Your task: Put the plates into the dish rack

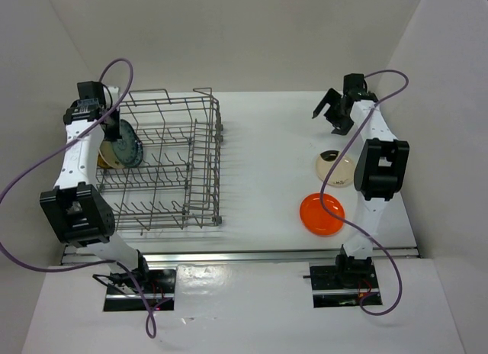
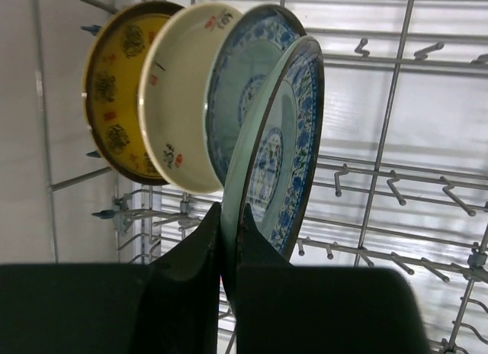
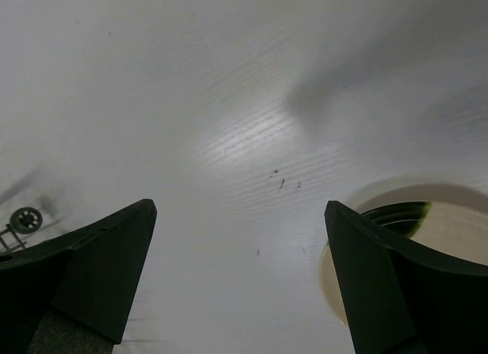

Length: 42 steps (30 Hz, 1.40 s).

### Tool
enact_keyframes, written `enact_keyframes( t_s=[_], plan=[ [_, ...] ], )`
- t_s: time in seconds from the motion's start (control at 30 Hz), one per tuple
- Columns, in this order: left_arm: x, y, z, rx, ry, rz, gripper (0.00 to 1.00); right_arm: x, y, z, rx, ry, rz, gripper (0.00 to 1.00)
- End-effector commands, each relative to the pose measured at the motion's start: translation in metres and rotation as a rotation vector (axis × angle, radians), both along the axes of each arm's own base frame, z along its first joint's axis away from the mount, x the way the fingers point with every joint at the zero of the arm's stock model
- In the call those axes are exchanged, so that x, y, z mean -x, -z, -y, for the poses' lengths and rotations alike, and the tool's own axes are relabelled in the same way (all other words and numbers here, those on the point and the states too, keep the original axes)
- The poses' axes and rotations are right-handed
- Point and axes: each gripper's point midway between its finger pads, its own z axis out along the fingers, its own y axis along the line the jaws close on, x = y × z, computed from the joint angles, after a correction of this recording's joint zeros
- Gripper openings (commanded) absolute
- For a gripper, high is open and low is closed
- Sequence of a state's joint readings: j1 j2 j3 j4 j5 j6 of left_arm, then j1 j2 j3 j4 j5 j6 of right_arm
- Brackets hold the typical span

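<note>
The held plate should go down onto the rack's empty wires beside the standing blue-green plate, then my left gripper should release its rim.
In the left wrist view, three plates stand on edge in the dish rack (image 2: 396, 72): a brown-yellow patterned plate (image 2: 114, 87), a cream plate (image 2: 179, 94) and a blue-green patterned plate (image 2: 244, 72). My left gripper (image 2: 231, 209) is shut on the upper rim of a second blue-green plate (image 2: 286, 140), held upright beside them. From above, the left gripper (image 1: 114, 129) reaches into the rack's (image 1: 216, 152) far left corner. My right gripper (image 1: 332, 110) hangs open over bare table at the far right. A cream plate (image 1: 335, 168) and an orange plate (image 1: 321, 214) lie flat on the table.
White walls enclose the table on the left, back and right. The right arm's link (image 1: 380, 167) stands just right of the cream plate (image 3: 457, 232). Purple cables loop above both arms. A metal rail (image 1: 244, 256) runs along the near table edge.
</note>
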State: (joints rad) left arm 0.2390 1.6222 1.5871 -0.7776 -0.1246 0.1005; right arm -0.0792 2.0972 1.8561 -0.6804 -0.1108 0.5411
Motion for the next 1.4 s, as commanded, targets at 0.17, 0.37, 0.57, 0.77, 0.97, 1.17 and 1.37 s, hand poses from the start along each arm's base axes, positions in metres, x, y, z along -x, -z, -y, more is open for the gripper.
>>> enact_keyframes(
  t_s=[0.17,0.37,0.57,0.77,0.97,1.17,1.37],
  plan=[
    [-0.013,0.032,0.009,0.065,0.037,-0.017,0.00,0.042,-0.026,0.035,0.036,0.113,0.008,1.00],
    [-0.023,0.052,0.013,0.108,0.027,-0.040,0.00,0.065,-0.015,0.048,0.070,0.194,-0.051,1.00],
    [-0.036,0.057,0.015,0.136,0.040,-0.022,0.02,0.091,-0.004,0.070,0.091,0.278,-0.135,1.00],
    [-0.055,0.067,0.025,0.127,0.075,-0.046,0.08,0.115,0.013,0.069,0.032,0.301,-0.164,1.00],
    [-0.056,0.063,0.029,0.045,0.080,-0.104,0.61,0.134,0.019,0.078,0.021,0.339,-0.214,1.00],
    [-0.061,0.028,0.040,-0.027,0.098,-0.065,0.78,0.150,0.026,0.082,0.015,0.360,-0.248,1.00],
    [-0.072,-0.065,0.044,-0.093,0.087,0.136,0.89,0.162,0.038,0.082,0.010,0.345,-0.301,1.00]
  ],
)
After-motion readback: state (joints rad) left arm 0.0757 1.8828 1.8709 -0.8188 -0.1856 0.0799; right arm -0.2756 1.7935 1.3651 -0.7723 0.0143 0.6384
